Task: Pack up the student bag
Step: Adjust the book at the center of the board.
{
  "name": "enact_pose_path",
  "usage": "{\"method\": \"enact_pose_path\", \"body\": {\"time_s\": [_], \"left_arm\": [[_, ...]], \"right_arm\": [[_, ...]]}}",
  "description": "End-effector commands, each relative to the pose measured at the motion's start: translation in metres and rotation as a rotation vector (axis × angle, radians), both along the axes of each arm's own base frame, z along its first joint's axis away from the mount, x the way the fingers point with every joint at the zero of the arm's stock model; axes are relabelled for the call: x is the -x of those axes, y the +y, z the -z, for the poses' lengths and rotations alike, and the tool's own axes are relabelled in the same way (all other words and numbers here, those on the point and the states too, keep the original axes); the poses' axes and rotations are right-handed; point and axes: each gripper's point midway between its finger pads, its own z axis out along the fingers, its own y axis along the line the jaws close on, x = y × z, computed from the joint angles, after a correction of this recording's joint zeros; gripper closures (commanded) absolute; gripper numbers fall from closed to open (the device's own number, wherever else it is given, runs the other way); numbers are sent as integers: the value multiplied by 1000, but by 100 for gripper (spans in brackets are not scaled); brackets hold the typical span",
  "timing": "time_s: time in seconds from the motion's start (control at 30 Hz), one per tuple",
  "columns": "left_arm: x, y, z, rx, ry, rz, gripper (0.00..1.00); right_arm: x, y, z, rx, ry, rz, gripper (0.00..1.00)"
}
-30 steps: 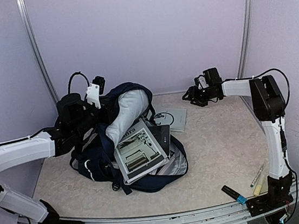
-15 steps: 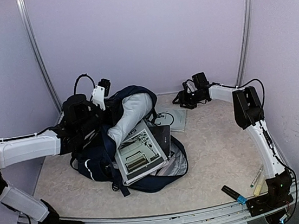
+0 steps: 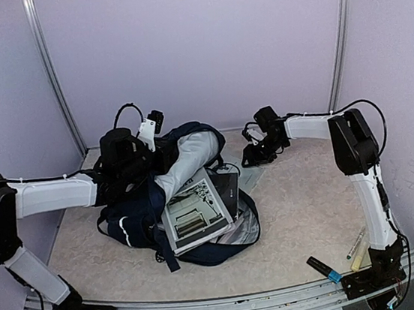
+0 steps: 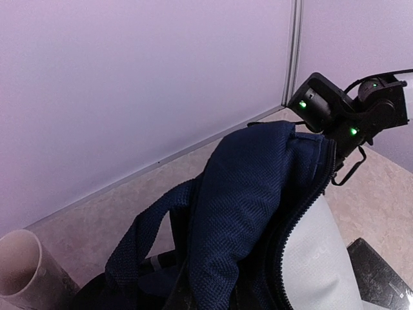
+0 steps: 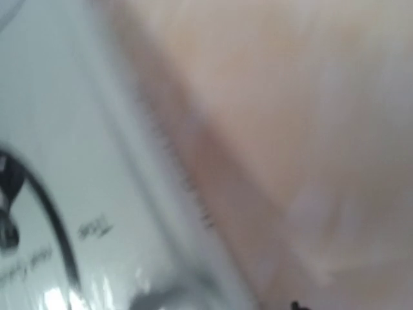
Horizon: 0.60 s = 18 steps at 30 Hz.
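My left gripper moves up and to the left in the top view toward the corner post (image 3: 61, 93) next. It then releases the bag's flap, since the bag (image 3: 136, 223) overlaps the white booklet.
The student bag (image 3: 136, 223) lies open mid-table, dark navy, its light grey lining (image 3: 186, 157) showing. My left gripper (image 3: 159, 147) is shut on the bag's raised upper edge (image 4: 245, 194); the fabric hides its fingers. A printed book (image 3: 192, 216) and a black notebook (image 3: 227, 186) stick out of the opening. My right gripper (image 3: 252, 155) hovers low over a white booklet (image 3: 239, 171) behind the bag. The right wrist view is blurred and shows the booklet (image 5: 64, 161) very close, with no fingers visible.
A black marker with a blue cap (image 3: 325, 268) and pale pens (image 3: 356, 245) lie near the right arm's base. Purple walls close off the back and sides. A pale cup (image 4: 19, 268) shows at the left wrist view's lower left.
My right gripper has swung left and down from the back right corner to the white booklet. My left gripper has carried the bag's edge slightly down and to the right.
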Motion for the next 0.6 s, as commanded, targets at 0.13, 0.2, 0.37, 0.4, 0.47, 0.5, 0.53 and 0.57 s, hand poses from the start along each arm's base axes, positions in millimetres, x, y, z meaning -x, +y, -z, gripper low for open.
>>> {"method": "enact_pose_path", "body": {"time_s": [0.13, 0.2, 0.37, 0.4, 0.47, 0.5, 0.53, 0.57], "left_arm": [[18, 58, 14, -61, 68, -162, 100], [28, 69, -1, -42, 43, -187, 100], [48, 106, -64, -16, -80, -296, 100], [52, 116, -81, -5, -124, -328, 100], [61, 133, -110, 17, -196, -384, 100], [65, 140, -122, 23, -223, -405, 100], [69, 145, -132, 27, -243, -420, 100], [71, 148, -137, 23, -252, -431, 100]], "right_arm": [[157, -49, 67, 362, 307, -61, 54], [178, -56, 66, 376, 328, -61, 54], [202, -66, 40, 374, 321, -39, 54], [197, -62, 27, 350, 297, -37, 54], [176, -49, -5, 306, 221, -28, 53], [162, -43, -20, 292, 177, -17, 51], [145, -36, -36, 276, 126, -6, 49], [130, -30, -45, 269, 86, 5, 48]]}}
